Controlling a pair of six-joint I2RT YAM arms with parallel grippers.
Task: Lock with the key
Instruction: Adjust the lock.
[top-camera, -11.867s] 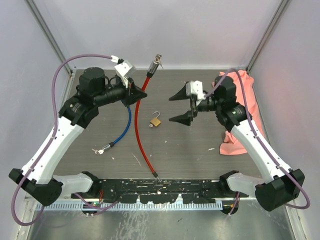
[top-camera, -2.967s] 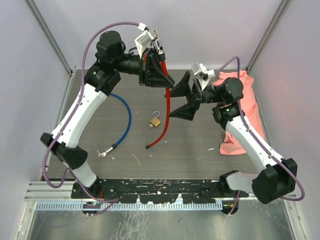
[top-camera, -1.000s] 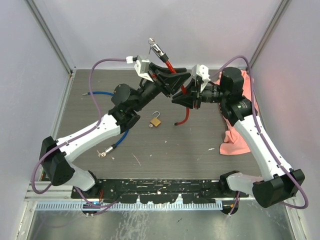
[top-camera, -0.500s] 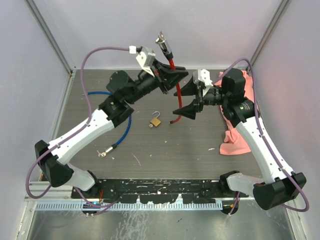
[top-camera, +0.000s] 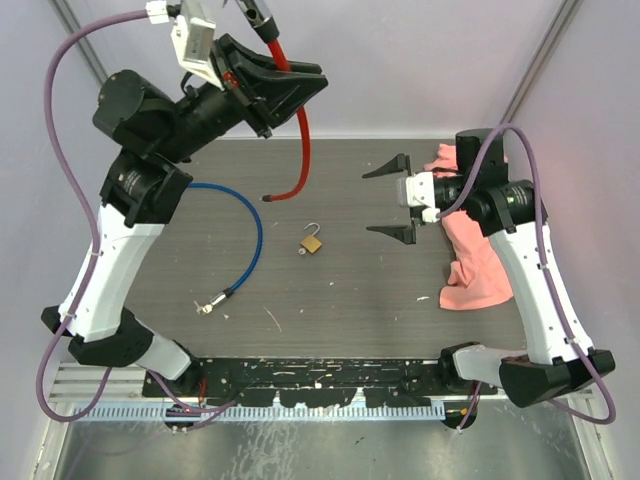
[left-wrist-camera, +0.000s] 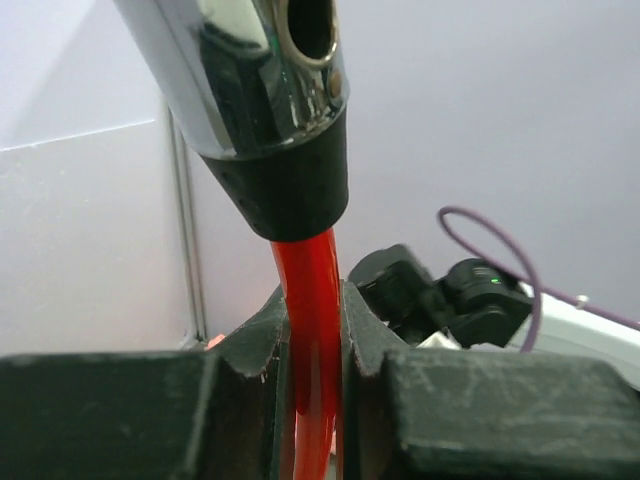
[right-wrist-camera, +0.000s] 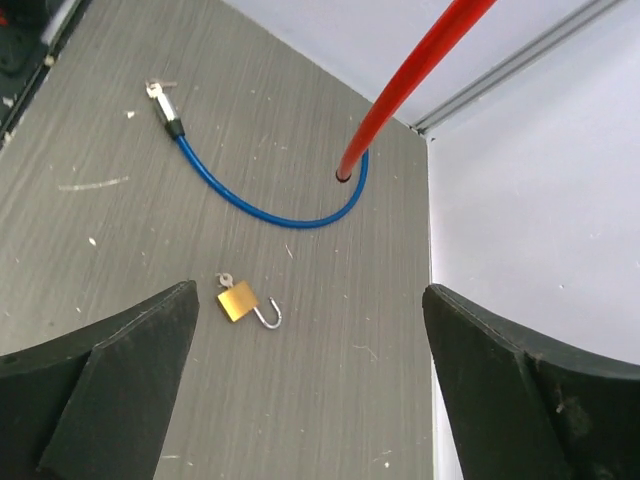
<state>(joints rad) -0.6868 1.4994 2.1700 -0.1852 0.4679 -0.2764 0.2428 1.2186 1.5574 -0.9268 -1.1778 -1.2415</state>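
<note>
The right gripper moves across to its left in the top view next, to where the red cable's free lower part (top-camera: 297, 185) (right-wrist-camera: 361, 145) hangs, and closes around the cable.
A small brass padlock (top-camera: 312, 241) lies on the dark table with its shackle open and a silver key (top-camera: 301, 250) stuck in its base. In the right wrist view the padlock (right-wrist-camera: 238, 300) and key (right-wrist-camera: 226, 281) lie below the gripper, near the left finger. My right gripper (top-camera: 388, 200) hovers to the right of the padlock, wide open and empty (right-wrist-camera: 310, 300). My left gripper (top-camera: 290, 85) is raised high at the back left, shut on a red cable (top-camera: 303, 135). The red cable (left-wrist-camera: 312, 330) sits pinched between the fingers below its chrome end (left-wrist-camera: 260, 90). Its lower tip hangs well above the table.
A blue cable (top-camera: 256, 230) curves across the left of the table and ends in a metal tip (top-camera: 205, 303); the right wrist view shows the blue cable (right-wrist-camera: 270, 210) too. A pink cloth (top-camera: 478, 262) lies at the right edge, under the right arm. Walls enclose the table on three sides.
My right gripper has opened wide, let go of the red cable and drawn back to the right. My left arm has lifted the red cable up and to the left.
</note>
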